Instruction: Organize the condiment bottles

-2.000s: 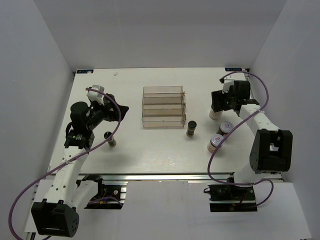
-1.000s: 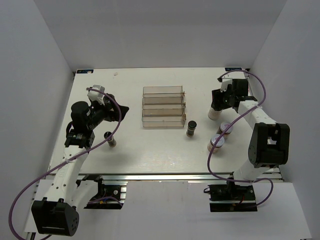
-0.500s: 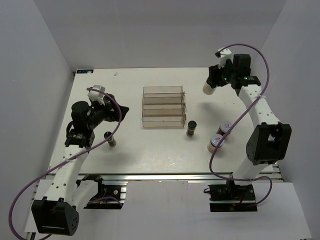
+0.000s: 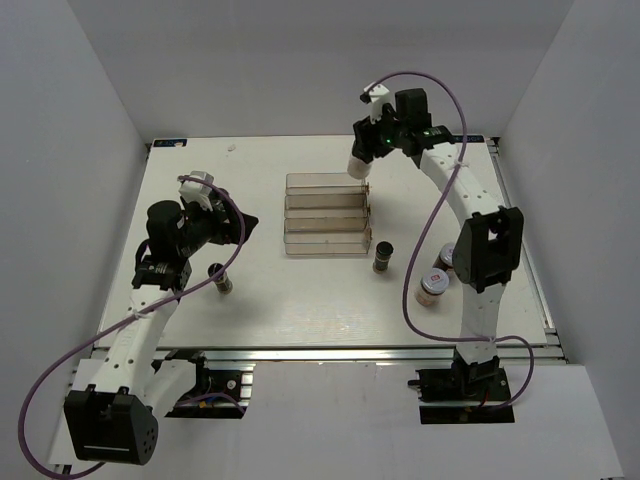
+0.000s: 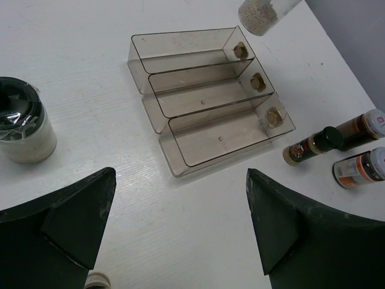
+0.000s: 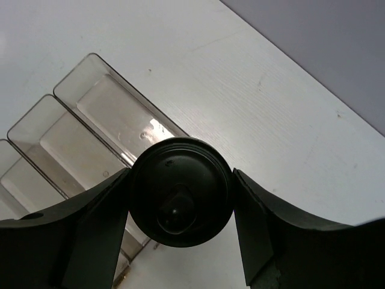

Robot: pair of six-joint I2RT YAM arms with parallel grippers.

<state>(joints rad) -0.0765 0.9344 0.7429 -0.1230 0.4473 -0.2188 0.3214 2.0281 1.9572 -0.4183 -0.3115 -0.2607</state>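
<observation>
My right gripper holds the bottle at the corner of the rack's empty back section (image 4: 347, 185) (image 6: 147, 133), so I will move my gripper over that end of the rack next, then lower the bottle inside.
My right gripper (image 4: 372, 140) is shut on a pale condiment bottle with a black knob top (image 4: 357, 165), held in the air over the back right corner of the clear stepped rack (image 4: 325, 215). In the right wrist view its black cap (image 6: 180, 198) fills the space between my fingers (image 6: 96, 235), with the rack (image 6: 78, 126) below. My left gripper (image 4: 243, 222) is open and empty, left of the rack. In the left wrist view (image 5: 180, 180) a second pale bottle (image 5: 21, 123) stands to its left. A dark bottle (image 4: 383, 257) stands by the rack's front right corner.
Two brownish bottles with red-marked white lids (image 4: 450, 255) (image 4: 433, 285) stand at the right. Another dark bottle (image 4: 220, 278) stands near the left arm. The left wrist view shows the rack (image 5: 204, 114), the dark bottle (image 5: 310, 146) and the held bottle (image 5: 264, 12).
My right gripper has lifted the pale bottle from the right side of the table and carried it up and left to the rack's back right corner. The left arm has barely moved.
</observation>
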